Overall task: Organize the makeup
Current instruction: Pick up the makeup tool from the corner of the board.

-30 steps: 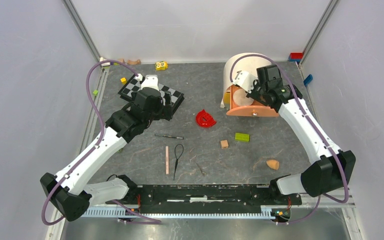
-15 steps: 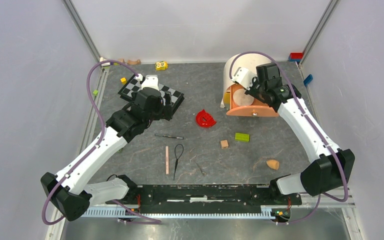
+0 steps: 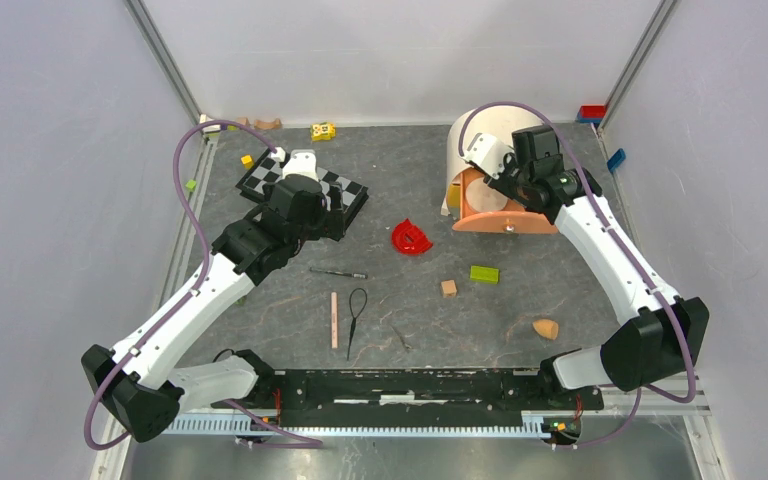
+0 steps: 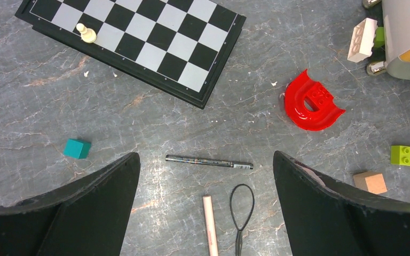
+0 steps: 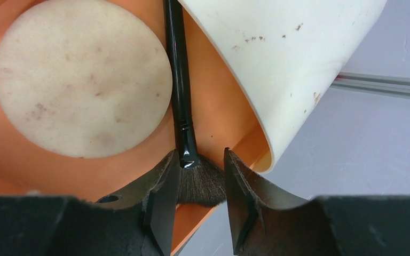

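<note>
Next, my left gripper moves back past the thin black pen and down to close on the pink stick (image 3: 334, 320), which lies nearer my base than its fingers.
My right gripper (image 3: 505, 180) (image 5: 200, 170) is inside an orange case (image 3: 505, 222) with a raised cream lid (image 3: 485, 130). Its jaws stand a little apart around the bristles of a black-handled brush (image 5: 181, 90), which lies in the case beside a round peach pad (image 5: 83, 77). My left gripper (image 3: 300, 212) (image 4: 205, 160) is wide open and empty above a thin black pen (image 4: 209, 161) (image 3: 338, 272). A pink stick (image 4: 210, 224) (image 3: 334, 320) and a black wire loop (image 4: 241, 210) lie just below it. An orange teardrop sponge (image 3: 545, 328) lies near front right.
A chessboard (image 4: 139, 37) (image 3: 340, 190) with one white pawn lies under the left arm. A red curved piece (image 4: 310, 101) (image 3: 411, 237), a green brick (image 3: 484, 273), a wooden block (image 3: 448, 288) and a teal block (image 4: 77, 148) are scattered mid-table. Small toys line the back edge.
My right wrist has shifted slightly up and back over the orange case. The left arm has not moved.
</note>
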`<state>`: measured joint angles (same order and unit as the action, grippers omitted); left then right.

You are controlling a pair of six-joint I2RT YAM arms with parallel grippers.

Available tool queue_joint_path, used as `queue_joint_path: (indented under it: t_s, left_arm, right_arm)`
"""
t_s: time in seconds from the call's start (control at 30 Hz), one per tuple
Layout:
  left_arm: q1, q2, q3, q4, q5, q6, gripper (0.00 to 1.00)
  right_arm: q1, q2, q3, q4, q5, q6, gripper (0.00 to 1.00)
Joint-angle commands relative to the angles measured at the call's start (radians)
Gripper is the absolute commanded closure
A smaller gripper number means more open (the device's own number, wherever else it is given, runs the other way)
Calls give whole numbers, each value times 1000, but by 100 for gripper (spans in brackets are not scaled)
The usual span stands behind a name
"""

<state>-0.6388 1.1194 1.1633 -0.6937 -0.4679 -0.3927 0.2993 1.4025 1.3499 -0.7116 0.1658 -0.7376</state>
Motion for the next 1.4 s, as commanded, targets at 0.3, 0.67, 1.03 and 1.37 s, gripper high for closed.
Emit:
queue_joint_path:
  t_s: [0.3, 0.67, 1.03, 1.37]
  left_arm:
    - [5, -11, 22, 6, 17, 26, 0]
    - [5, 6, -78, -104, 74, -220, 0]
    - [5, 70, -259, -118, 101, -428, 2]
    - [5, 135, -418, -15, 238, -492, 20]
  right_arm:
    - [4, -118, 41, 41, -27, 112, 58]
    - [3, -315, -87, 159, 16, 474, 58]
    - [4, -528, -266, 157, -45, 659, 56]
    - [3, -651, -419, 119, -96, 697, 56]
